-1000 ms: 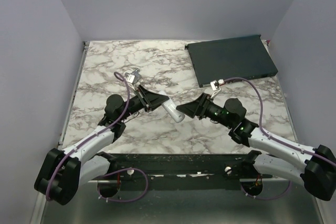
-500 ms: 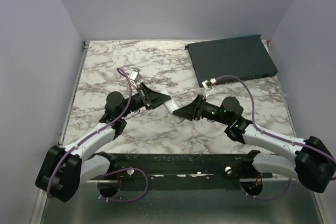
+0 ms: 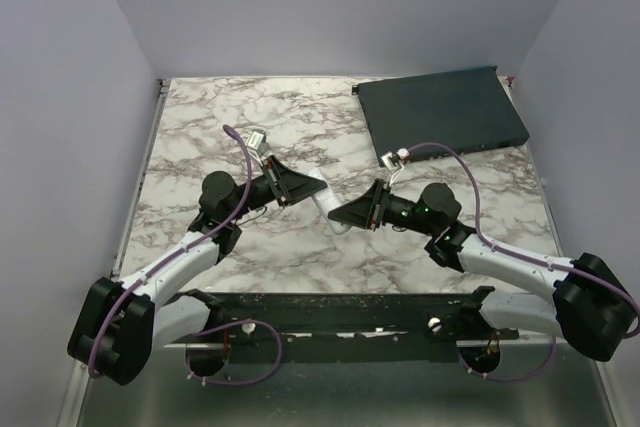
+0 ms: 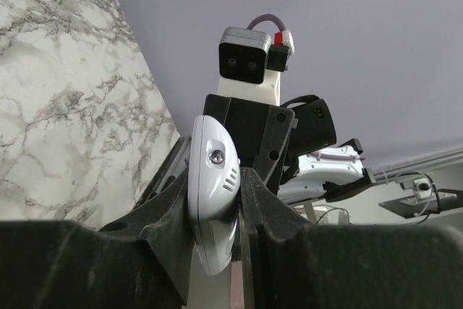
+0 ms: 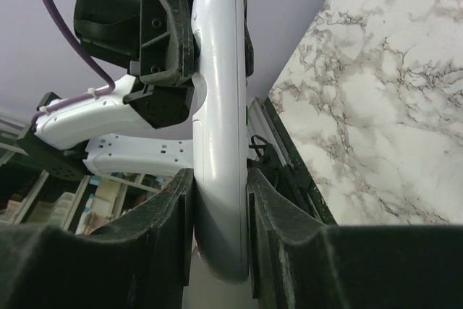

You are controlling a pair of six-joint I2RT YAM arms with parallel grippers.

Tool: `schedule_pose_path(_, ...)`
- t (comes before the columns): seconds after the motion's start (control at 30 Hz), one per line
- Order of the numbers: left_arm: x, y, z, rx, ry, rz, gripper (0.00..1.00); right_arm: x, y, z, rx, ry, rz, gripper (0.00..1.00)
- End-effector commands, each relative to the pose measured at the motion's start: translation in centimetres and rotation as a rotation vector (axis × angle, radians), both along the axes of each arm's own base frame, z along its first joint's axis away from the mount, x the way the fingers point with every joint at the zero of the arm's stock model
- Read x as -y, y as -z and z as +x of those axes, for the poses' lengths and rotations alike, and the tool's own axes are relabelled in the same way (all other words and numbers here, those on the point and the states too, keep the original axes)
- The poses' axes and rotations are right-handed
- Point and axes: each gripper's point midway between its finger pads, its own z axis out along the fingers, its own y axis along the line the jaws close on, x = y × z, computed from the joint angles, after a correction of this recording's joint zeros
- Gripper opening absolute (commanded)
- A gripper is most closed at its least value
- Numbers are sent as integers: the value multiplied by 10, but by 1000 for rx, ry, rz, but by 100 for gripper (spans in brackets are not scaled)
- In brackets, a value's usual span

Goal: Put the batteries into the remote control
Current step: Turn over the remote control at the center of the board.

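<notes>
The right gripper will next tip to point down and lower the remote [image 4: 213,179] to the bare marble, which is below the gripper and clear for the release.
The white remote control [image 3: 326,202] hangs in the air over the middle of the table, held at both ends. My left gripper [image 3: 306,191] is shut on its upper-left end. My right gripper [image 3: 347,214] is shut on its lower-right end. In the left wrist view the remote's [image 4: 213,179] rounded end sits pinched between my left gripper's [image 4: 215,215] pads. In the right wrist view the remote [image 5: 221,121] runs lengthwise up from my right gripper [image 5: 221,229], with the left gripper clamped at its far end. The batteries and the battery recess are out of view.
A large dark flat rectangular box [image 3: 441,112] lies at the back right of the marble table [image 3: 200,117]. The table's black front rail [image 3: 340,307] runs between the two arm bases.
My right gripper has moved left and further onto the remote's lower end, covering more of it. My left gripper has shifted slightly to the right with the remote.
</notes>
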Motion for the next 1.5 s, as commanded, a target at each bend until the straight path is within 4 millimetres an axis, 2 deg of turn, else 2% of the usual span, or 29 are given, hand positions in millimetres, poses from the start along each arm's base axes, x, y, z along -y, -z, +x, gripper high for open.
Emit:
schedule_pose_path(0.0, 2, -14, 0, 65, 13, -1, 0, -2, -7, -5, 32, -40, 22, 24)
schedule_pose_path(0.03, 2, -15, 0, 67, 14, 0, 1, -3, -8, -5, 34, -42, 24, 17)
schedule_pose_path(0.07, 2, -14, 1, 65, 14, 1, 6, -3, -9, -4, 36, -40, 25, 9)
schedule_pose_path(0.13, 3, -14, 1, 65, 14, 5, 19, -3, -12, -3, 47, -33, 30, 2)
schedule_pose_path(0.27, 2, -12, 2, 55, 9, 19, 42, -1, -16, 1, 63, -7, 30, 1)
schedule_pose_path(0.37, 1, -10, 3, 49, -9, 38, 70, 2, -18, 4, 67, 23, 23, 1)
schedule_pose_path(0.5, -7, 0, 10, 11, -76, 120, 97, 12, -13, 18, 85, 134, -48, 1)
schedule_pose_path(0.6, -23, 12, 18, -10, -174, 239, 99, 32, 0, 40, 118, 293, -203, 1)
schedule_pose_path(0.7, -50, 28, 25, -57, -300, 404, 99, 64, 22, 71, 174, 467, -475, 1)
schedule_pose_path(0.8, -79, 32, 30, -61, -421, 544, 99, 92, 58, 89, 186, 530, -787, 1)
schedule_pose_path(0.9, -100, 31, 29, -41, -499, 631, 99, 104, 83, 101, 196, 565, -968, 1)
schedule_pose_path(1.03, -111, 27, 27, -31, -534, 664, 99, 111, 116, 105, 239, 595, -1222, 1)
schedule_pose_path(1.1, -114, 27, 27, -40, -544, 666, 99, 107, 132, 102, 274, 597, -1314, 1)
schedule_pose_path(1.27, -115, 29, 26, -55, -548, 663, 99, 91, 153, 100, 340, 599, -1387, 1)
schedule_pose_path(1.47, -118, 30, 25, -51, -550, 667, 99, 89, 181, 93, 387, 530, -1489, 1)
